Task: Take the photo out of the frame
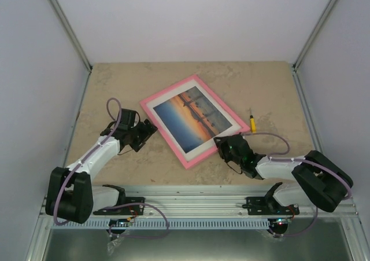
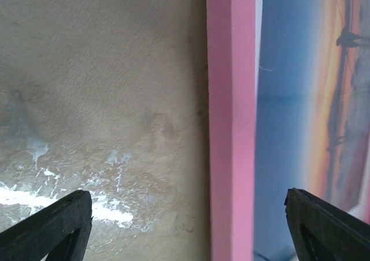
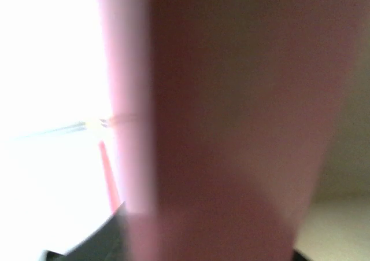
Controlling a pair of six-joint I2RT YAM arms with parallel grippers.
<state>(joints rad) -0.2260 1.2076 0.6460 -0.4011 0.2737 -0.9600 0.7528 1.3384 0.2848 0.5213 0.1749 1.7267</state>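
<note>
The pink frame edge (image 1: pixel 162 130) (image 2: pixel 232 209) is below my left gripper, to its right in the top view. Next, my left gripper needs to lower its open fingers to that edge and close there.
The pink frame (image 1: pixel 186 158) lies face up and skewed on the table. The sunset photo (image 1: pixel 189 115) sits inside it behind a white mat border. My left gripper (image 1: pixel 145 129) is open at the frame's left side. In the left wrist view its jaws (image 2: pixel 187 214) straddle the pink frame edge (image 2: pixel 231 128), with the photo (image 2: pixel 312 128) to the right. My right gripper (image 1: pixel 223 144) is at the frame's near right edge. In the right wrist view a blurred pink frame edge (image 3: pixel 231 128) fills the gap between its fingers (image 3: pixel 98 238).
A small yellow-handled screwdriver (image 1: pixel 252 122) lies on the table just right of the frame. White walls close the table on the left, back and right. A metal rail (image 1: pixel 191 194) with both arm bases runs along the near edge.
</note>
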